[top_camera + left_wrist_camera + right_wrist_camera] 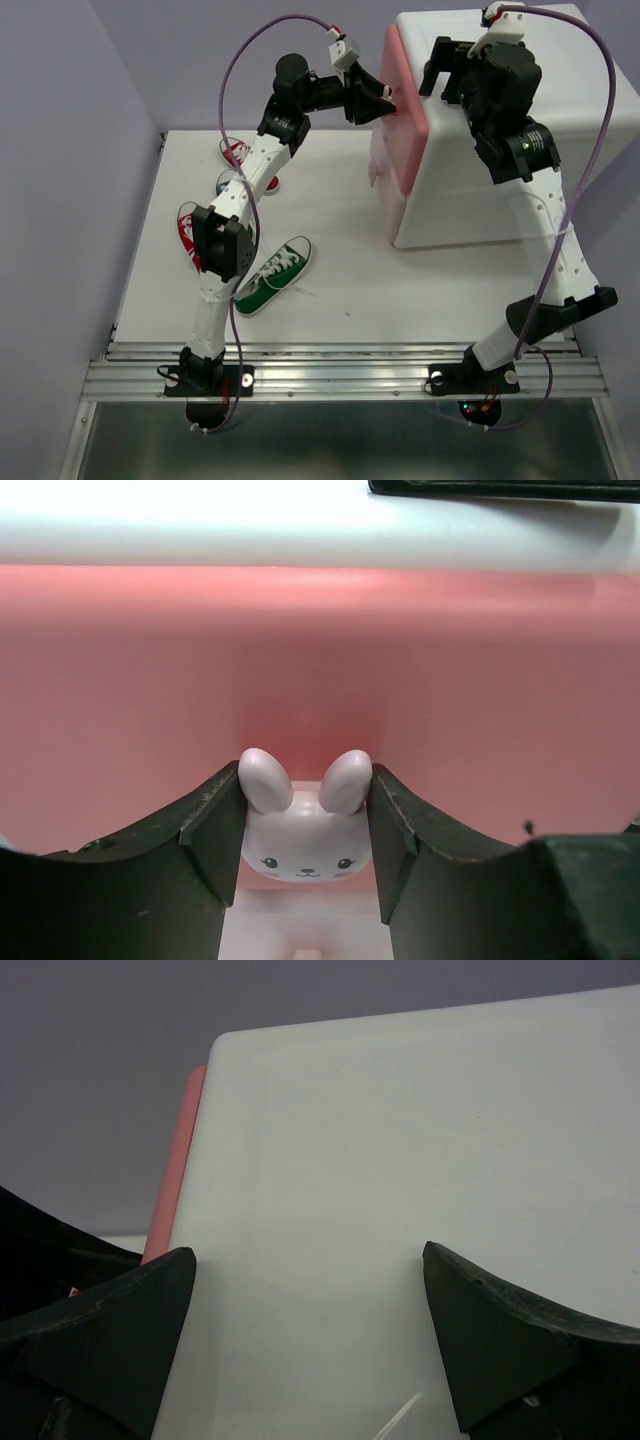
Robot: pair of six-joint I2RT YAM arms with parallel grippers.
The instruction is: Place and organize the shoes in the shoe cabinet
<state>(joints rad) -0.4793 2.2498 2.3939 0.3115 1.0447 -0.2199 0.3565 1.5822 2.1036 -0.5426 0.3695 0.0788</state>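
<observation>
My left gripper pulls toward the far red sneaker next, to its left in the top view, and releases the drawer's knob, as the drawer is still shut.
The white shoe cabinet [480, 200] stands at the back right, its pink drawer front [405, 120] facing left. My left gripper [386, 102] is at that front. In the left wrist view the gripper [305, 772] is shut on a pale bunny-shaped knob [305, 845], its fingers touching both ears. My right gripper [440, 68] is open over the cabinet's top [400, 1140], fingers wide apart [309, 1252], holding nothing. A green sneaker [275, 275] lies at the front. A red sneaker [187, 228] lies at the left. Another red one [238, 152] and a green one [228, 183] are partly hidden behind my left arm.
The white table [340, 230] ends at a metal rail [340, 365] at the near edge. A grey wall [60, 150] runs close along the left side. The cabinet fills the back right corner.
</observation>
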